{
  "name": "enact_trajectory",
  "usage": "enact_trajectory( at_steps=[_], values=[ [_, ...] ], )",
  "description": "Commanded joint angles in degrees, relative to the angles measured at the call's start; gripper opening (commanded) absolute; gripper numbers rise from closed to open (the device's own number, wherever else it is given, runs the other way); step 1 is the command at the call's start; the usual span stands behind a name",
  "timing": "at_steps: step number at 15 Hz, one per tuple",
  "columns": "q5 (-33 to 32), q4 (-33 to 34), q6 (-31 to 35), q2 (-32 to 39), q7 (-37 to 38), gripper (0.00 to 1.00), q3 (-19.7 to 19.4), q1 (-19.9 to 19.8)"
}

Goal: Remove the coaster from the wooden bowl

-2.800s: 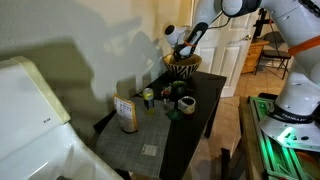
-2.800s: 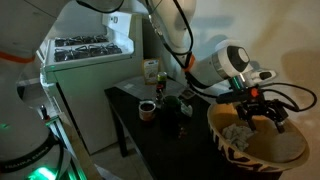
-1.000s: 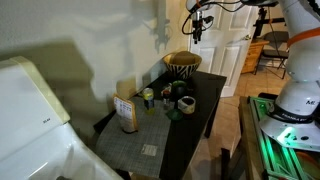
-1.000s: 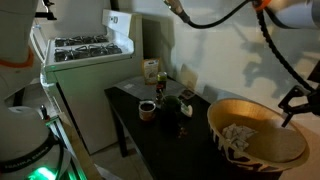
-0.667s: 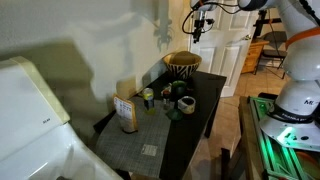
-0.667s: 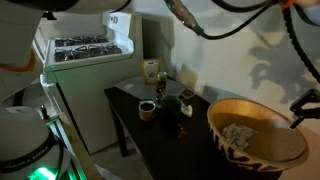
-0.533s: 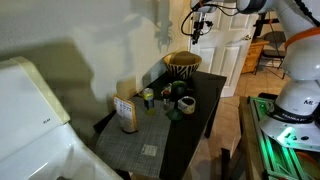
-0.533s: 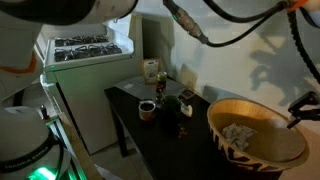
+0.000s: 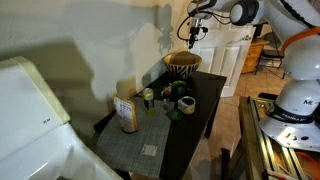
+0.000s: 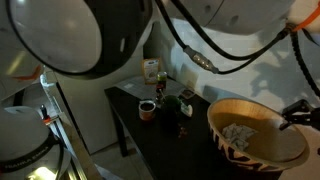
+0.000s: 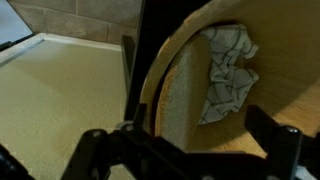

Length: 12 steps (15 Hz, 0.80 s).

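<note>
My gripper will next move down into the wooden bowl over the speckled coaster (image 11: 182,95), because it leans against the inside of the bowl below the gap of my open fingers.
The wooden bowl (image 9: 182,66) with its zigzag outside stands at the far end of the black table (image 9: 203,98); it fills the lower right in an exterior view (image 10: 262,152). In the wrist view its tan inside (image 11: 275,85) holds a crumpled pale cloth (image 11: 230,65). A speckled cork-coloured coaster (image 11: 182,95) leans against the inner wall. My gripper (image 9: 191,32) hangs above the bowl, near its rim in an exterior view (image 10: 295,114). In the wrist view (image 11: 185,150) its dark fingers stand wide apart with nothing between them.
Small dark-green cups (image 9: 179,88) and a jar (image 9: 148,96) stand mid-table, and a tan carton (image 9: 126,113) stands nearer the camera. A white appliance (image 9: 30,110) fills the left. A door (image 9: 228,50) is behind the bowl. My arm's blurred body covers the top of an exterior view (image 10: 110,35).
About three seconds ago the gripper was down in the bowl; it then rose. In the last second it has risen slightly and the arm has swung.
</note>
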Motion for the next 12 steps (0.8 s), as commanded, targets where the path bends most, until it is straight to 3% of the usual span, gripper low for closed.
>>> enact_trajectory(
  at_steps=[1,7,12],
  values=[
    [0.76,8.83,-4.29,5.57,-0.45,1.00,1.38,-0.77],
    [0.17,15.94,-8.99,10.35,-0.03,1.00,2.15,-0.57],
    [0.32,16.29,-8.22,10.95,0.13,1.00,1.77,-0.42]
  ],
)
